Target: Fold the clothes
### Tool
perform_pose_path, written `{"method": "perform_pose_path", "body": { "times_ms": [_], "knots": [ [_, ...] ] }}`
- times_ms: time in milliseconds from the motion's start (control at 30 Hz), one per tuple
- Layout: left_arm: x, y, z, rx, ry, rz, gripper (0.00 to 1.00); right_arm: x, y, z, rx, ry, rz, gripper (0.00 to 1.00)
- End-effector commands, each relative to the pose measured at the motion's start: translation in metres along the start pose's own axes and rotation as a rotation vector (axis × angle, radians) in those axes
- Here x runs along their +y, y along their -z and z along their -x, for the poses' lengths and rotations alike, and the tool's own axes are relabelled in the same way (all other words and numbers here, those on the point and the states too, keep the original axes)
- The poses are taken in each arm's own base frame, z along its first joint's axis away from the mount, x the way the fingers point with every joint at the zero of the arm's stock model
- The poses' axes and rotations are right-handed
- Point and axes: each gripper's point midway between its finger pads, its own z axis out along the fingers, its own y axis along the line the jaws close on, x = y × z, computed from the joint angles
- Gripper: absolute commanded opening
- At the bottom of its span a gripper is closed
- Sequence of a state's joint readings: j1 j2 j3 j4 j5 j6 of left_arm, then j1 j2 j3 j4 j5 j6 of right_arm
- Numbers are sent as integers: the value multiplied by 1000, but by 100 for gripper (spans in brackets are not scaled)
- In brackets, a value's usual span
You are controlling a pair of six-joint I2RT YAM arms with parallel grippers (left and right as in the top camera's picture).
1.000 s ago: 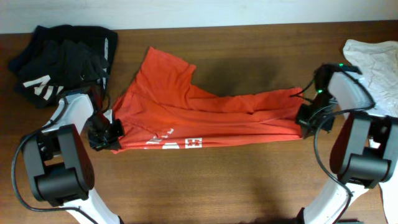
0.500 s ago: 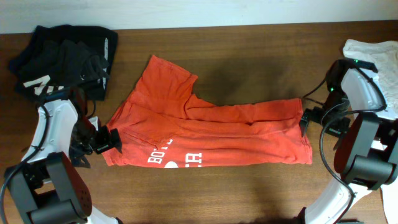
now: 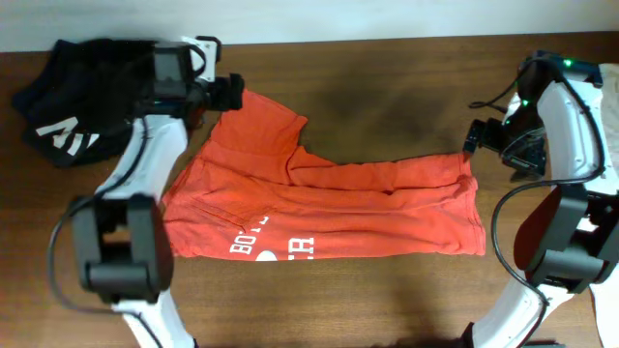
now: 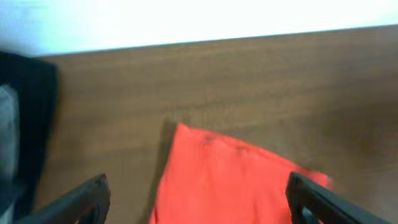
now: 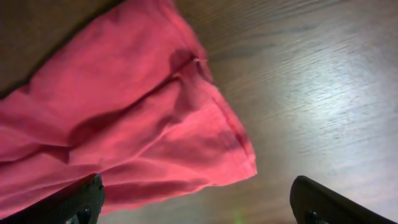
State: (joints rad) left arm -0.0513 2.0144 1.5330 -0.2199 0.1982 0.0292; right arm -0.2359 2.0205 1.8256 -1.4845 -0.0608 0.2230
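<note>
The left gripper moves down next onto the shirt's edge facing the black garments, just short of the shirt's far corner. That edge lies loose on the table, still well below the gripper's open fingers.
The red-orange T-shirt point(image 3: 329, 198) of the clothes lies spread across the table, its white lettering point(image 3: 271, 247) near the front edge. My left gripper point(image 3: 232, 93) hangs open over the shirt's far left corner; in the left wrist view that corner point(image 4: 230, 183) shows between the wide-apart fingers point(image 4: 84, 198), with nothing gripped. My right gripper point(image 3: 474, 135) stands open just off the shirt's far right corner. In the right wrist view the hem corner point(image 5: 245, 163) lies loose on the wood between the spread fingers point(image 5: 320, 202).
Black garments with white markings point(image 3: 82, 97) are heaped at the far left, close behind my left arm; their edge point(image 4: 25, 124) shows in the left wrist view. A white garment point(image 3: 611, 116) peeks out behind my right arm. Bare wood point(image 3: 387, 300) runs along the front.
Both grippers opened and let go of the shirt, which now lies flatter and wider. My left arm swung from the front left to the far corner; my right gripper drew back and up.
</note>
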Motion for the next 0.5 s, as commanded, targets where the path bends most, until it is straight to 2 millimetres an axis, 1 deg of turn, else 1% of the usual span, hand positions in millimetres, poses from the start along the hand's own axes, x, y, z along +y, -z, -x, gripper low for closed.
{"method": "perform_pose_path", "body": {
  "times_ms": [0,33,67,100,133,167,200,233,267,300,333,367,400,433,467],
  "knots": [
    [5,-54,-61,125,-26,2,89,15,5,-2,-18,47,7,99],
    [6,-60,-70,142,-30,7,89,16,5,-2,-19,50,7,99],
    [8,-71,-89,186,-64,26,84,16,5,-1,-21,51,7,98],
    [10,-77,-100,214,-97,55,85,16,5,-1,-23,50,8,99],
    [13,-80,-107,235,-109,92,85,16,5,0,-25,50,8,99],
    [14,-85,-119,266,-124,127,85,16,5,0,-25,50,8,99],
    [13,-88,-125,277,-125,124,85,16,5,0,-25,50,8,99],
    [13,-90,-129,286,-124,124,70,16,5,0,-26,50,5,99],
    [17,-91,-131,292,-126,145,38,13,5,0,-29,50,-8,100],
    [22,-89,-133,302,-128,168,0,12,5,2,-36,51,-17,81],
    [23,-89,-135,309,-126,172,0,13,6,7,-56,53,-12,73],
    [23,-89,-134,307,-126,172,0,15,6,15,-89,75,-5,74],
    [23,-89,-134,308,-126,172,0,15,7,27,-138,80,-14,78],
    [24,-88,-136,315,-126,172,0,15,8,42,-197,80,-22,79],
    [28,-87,-136,315,-118,178,0,21,5,53,-226,85,2,72]
  ]
}}
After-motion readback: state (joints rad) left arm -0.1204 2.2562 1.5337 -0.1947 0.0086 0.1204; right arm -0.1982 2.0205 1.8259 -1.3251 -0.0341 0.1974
